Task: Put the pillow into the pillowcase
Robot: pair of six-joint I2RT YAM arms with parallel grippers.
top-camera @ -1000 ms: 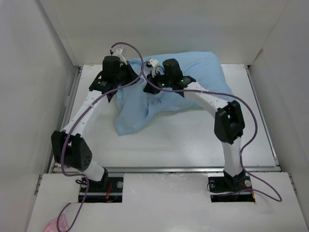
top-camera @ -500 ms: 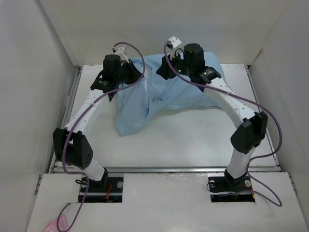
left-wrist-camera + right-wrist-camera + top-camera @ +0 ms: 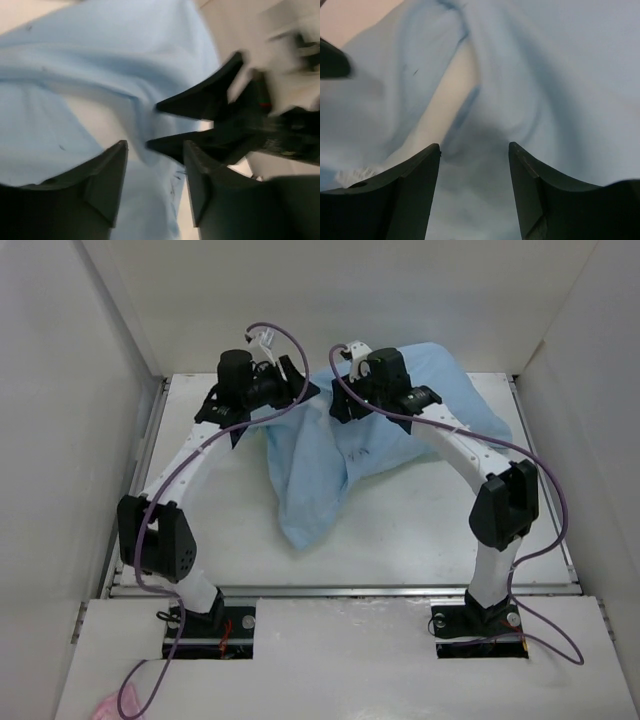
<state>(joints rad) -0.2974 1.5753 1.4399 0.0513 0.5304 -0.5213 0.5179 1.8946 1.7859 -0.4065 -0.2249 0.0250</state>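
Observation:
My right gripper comes down open onto the rumpled fold beside the pale gap and closes next, since that blue cloth lies just below its parted fingers.
The light blue pillowcase (image 3: pixel 400 410) lies at the back of the table, plump at the back right, with a limp tail (image 3: pixel 312 505) trailing toward the front. The pillow is hidden; only that bulge under the cloth shows. My left gripper (image 3: pixel 303 390) and right gripper (image 3: pixel 341 408) face each other over the case's left end, tips close together. In the left wrist view the left gripper (image 3: pixel 155 150) is open over blue cloth, the right gripper's dark fingers (image 3: pixel 200 105) just beyond. The right gripper (image 3: pixel 475 147) is open too, with rumpled blue folds (image 3: pixel 545 90) below it.
White walls (image 3: pixel 110 360) close in the table on the left, back and right. A raised rail (image 3: pixel 340 590) runs along the front edge of the white tabletop (image 3: pixel 420 530). Purple cables (image 3: pixel 190 455) loop off both arms.
Both grippers have opened. The right gripper swung back and to the right. The pillowcase's loose tail has shifted right and further toward the front.

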